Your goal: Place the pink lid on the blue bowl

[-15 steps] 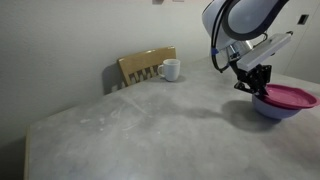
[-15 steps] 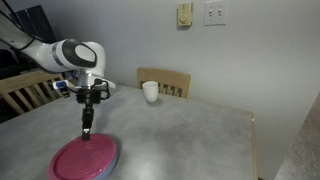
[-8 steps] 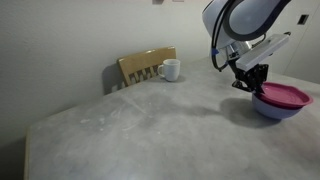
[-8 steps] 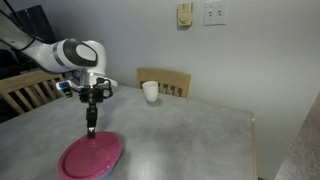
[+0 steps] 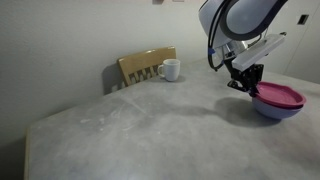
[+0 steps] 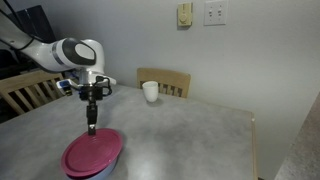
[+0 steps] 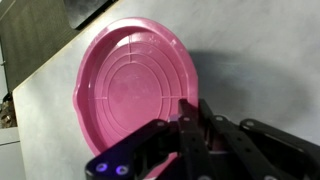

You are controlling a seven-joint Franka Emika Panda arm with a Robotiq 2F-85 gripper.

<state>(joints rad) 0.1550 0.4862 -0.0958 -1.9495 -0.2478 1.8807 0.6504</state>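
Observation:
The pink lid already lies across the blue bowl (image 5: 268, 110), so the robot's gripper should shift slightly toward the table's edge and release the lid's rim over the bowl.
The pink lid (image 5: 279, 95) lies across the top of the blue bowl (image 5: 268, 110) near the table's edge. In an exterior view the lid (image 6: 92, 153) hides almost all of the bowl. My gripper (image 5: 243, 87) points down at the lid's rim, and its fingers are shut on that rim (image 6: 92, 129). In the wrist view the lid (image 7: 128, 85) fills the upper left, ringed with concentric ridges, and my closed fingers (image 7: 189, 112) pinch its near edge. The bowl is hidden under it there.
A white mug (image 5: 170, 69) stands at the table's far side, in front of a wooden chair (image 5: 146, 64); both also show in an exterior view, the mug (image 6: 150, 91) and the chair (image 6: 166, 79). Another chair (image 6: 24, 91) stands beside the grey table (image 6: 190, 135).
My gripper and the pink lid have shifted slightly across the bowl together, and the lid sits no higher. The grip has stayed shut.

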